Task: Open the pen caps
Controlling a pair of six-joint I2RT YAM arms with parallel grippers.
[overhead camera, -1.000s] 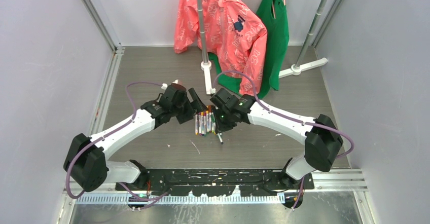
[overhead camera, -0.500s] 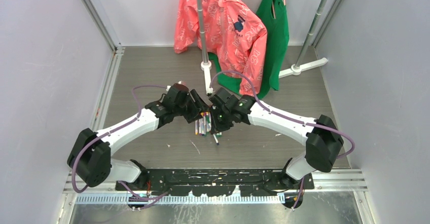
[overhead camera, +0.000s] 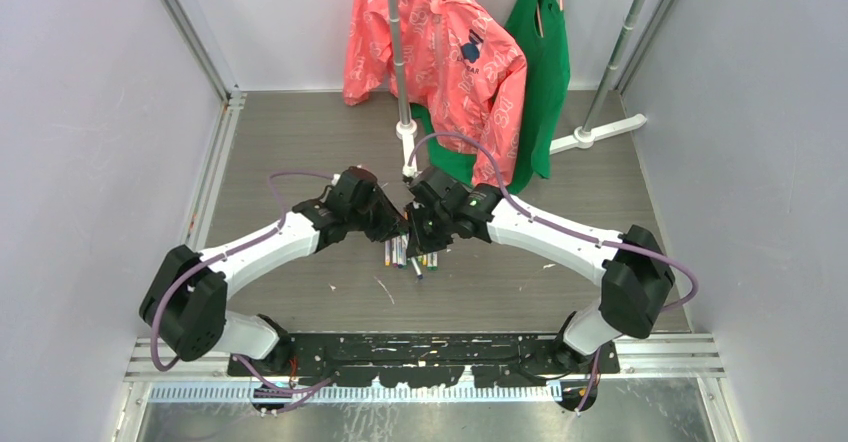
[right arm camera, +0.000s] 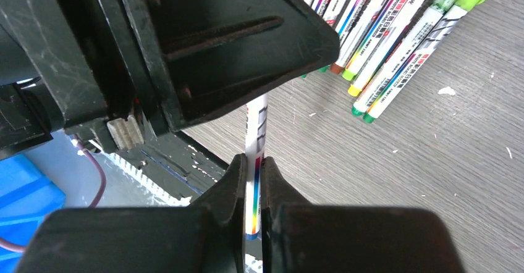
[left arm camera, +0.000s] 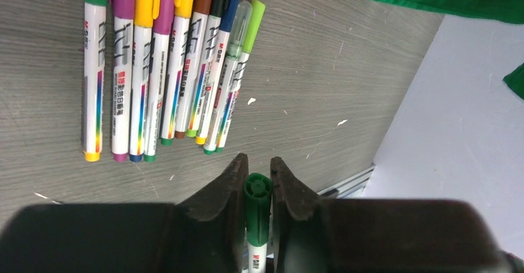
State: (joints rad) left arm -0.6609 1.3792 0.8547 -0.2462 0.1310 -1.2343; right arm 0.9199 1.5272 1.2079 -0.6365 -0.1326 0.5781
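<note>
I should next pull the green cap (left arm camera: pixel 257 193) off sideways with my left gripper and go down to release it, because bare table lies below, to the gripper's left in the top view.
Several capped pens (left arm camera: pixel 167 69) lie side by side in a row on the grey table, also visible as the pen row (overhead camera: pixel 408 252) between the two arms. My right gripper (right arm camera: pixel 250 162) is shut on the whitish barrel of one pen (right arm camera: pixel 256 125), held above the table. At the other end of that pen my left gripper (left arm camera: pixel 255 162) has its fingers pressed against both sides of the green pen cap (left arm camera: pixel 257 193). The cap sits on the barrel. In the top view the left gripper (overhead camera: pixel 398 228) and right gripper (overhead camera: pixel 420 232) meet nose to nose over the row.
A pink garment (overhead camera: pixel 440 52) and a green garment (overhead camera: pixel 545 62) hang at the back on a stand with a pole base (overhead camera: pixel 408 152) and a foot (overhead camera: pixel 600 132). Grey walls close in left and right. A slotted metal rail (overhead camera: pixel 420 390) runs along the near edge.
My left gripper has moved right to meet the right gripper and narrowed its fingers onto the green cap. The right gripper has shifted slightly left with its pen.
</note>
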